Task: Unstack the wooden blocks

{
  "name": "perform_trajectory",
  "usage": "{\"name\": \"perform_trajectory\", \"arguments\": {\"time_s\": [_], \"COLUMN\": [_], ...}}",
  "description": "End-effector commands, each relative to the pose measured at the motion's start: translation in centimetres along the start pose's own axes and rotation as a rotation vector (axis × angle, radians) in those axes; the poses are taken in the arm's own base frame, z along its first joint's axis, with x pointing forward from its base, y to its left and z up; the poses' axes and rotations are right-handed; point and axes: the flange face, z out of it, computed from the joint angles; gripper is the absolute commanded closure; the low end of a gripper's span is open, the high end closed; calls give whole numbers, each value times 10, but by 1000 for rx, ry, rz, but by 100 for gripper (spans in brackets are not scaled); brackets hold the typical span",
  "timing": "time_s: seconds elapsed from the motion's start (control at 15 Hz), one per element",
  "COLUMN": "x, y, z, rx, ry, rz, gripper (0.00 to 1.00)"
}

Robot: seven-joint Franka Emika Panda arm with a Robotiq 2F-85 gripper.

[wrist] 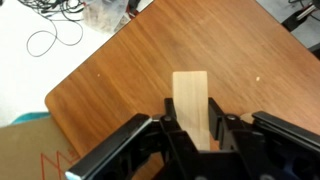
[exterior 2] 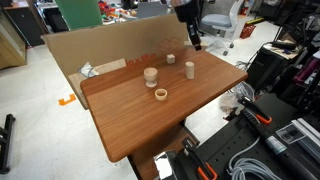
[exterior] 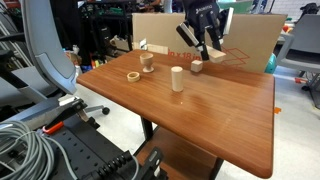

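Note:
My gripper turns and lowers next to release the block on the bare tabletop beside the tall cylinder, since that spot, free of pieces, lies below it.
My gripper (wrist: 192,128) is shut on a pale rectangular wooden block (wrist: 190,92) and holds it in the air above the far side of the brown table (exterior: 210,110). In both exterior views the gripper (exterior: 208,48) (exterior 2: 196,40) hangs over the far edge. On the table stand a tall wooden cylinder (exterior: 177,78) (exterior 2: 189,70), a small wooden block (exterior: 197,67) (exterior 2: 170,58), a wooden egg cup and a wooden ring (exterior: 133,75) (exterior 2: 160,95).
A large cardboard sheet (exterior: 250,40) (exterior 2: 90,45) stands along the far edge of the table. An office chair (exterior: 40,50) and cables (exterior: 30,145) are beside the table. Equipment cases (exterior 2: 270,140) lie on the floor.

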Motion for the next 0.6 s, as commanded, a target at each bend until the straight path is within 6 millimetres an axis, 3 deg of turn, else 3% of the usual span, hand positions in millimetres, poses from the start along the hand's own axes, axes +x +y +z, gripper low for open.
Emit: {"name": "perform_trajectory", "arguments": {"time_s": [0.0, 0.27, 0.53], "x": [-39, -58, -55], "y": [-6, 4, 12], "z": [21, 60, 82], "rx": [108, 197, 274], "ry": [9, -40, -57], "rz": [176, 388, 595], "gripper": [92, 92, 92]}}
